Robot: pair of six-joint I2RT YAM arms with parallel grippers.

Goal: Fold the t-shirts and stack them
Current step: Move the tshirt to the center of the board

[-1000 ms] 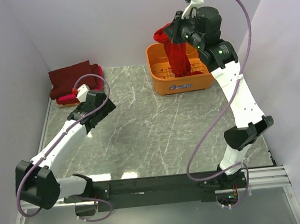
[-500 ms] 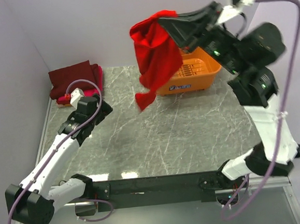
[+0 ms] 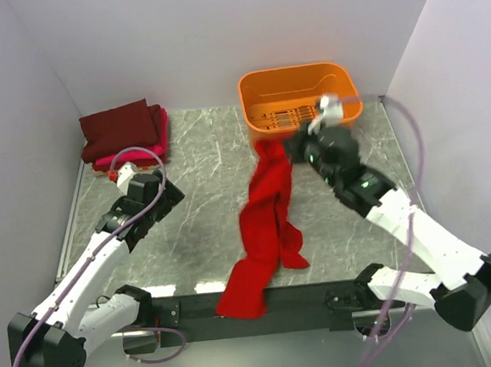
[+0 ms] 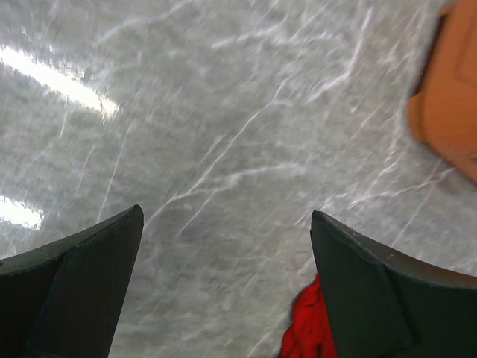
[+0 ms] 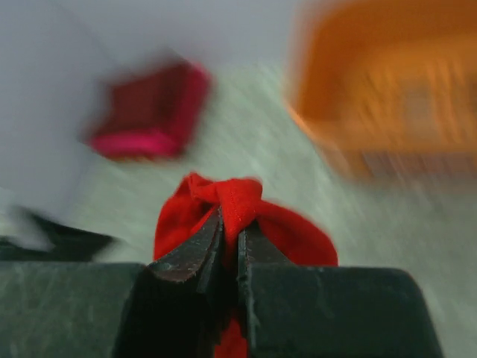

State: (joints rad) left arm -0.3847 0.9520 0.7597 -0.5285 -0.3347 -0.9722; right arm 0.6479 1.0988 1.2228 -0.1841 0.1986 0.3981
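Note:
Next I will lower my right gripper toward the right in the top view to release the red t-shirt (image 3: 266,224), since bare table lies below it on that side.
A bright red t-shirt (image 3: 266,224) lies stretched in a long strip down the middle of the table, its lower end over the front rail. My right gripper (image 3: 290,150) is shut on its top end, just in front of the basket; the right wrist view shows a bunch of the red t-shirt (image 5: 238,201) pinched between the jaws. A dark maroon t-shirt (image 3: 120,125) lies folded on a hot pink t-shirt (image 3: 133,158) at the back left. My left gripper (image 3: 168,190) hovers open over bare table left of the red shirt, whose edge (image 4: 305,335) shows beside its right finger.
An orange plastic basket (image 3: 339,78) stands at the back, right of centre, against the wall. White walls close in the table at the back and both sides. A black rail (image 3: 322,296) runs along the front edge.
The right arm has swung the red shirt out of the basket, high over the table, then down and forward, laying it in a long strip. The left arm has drawn back slightly.

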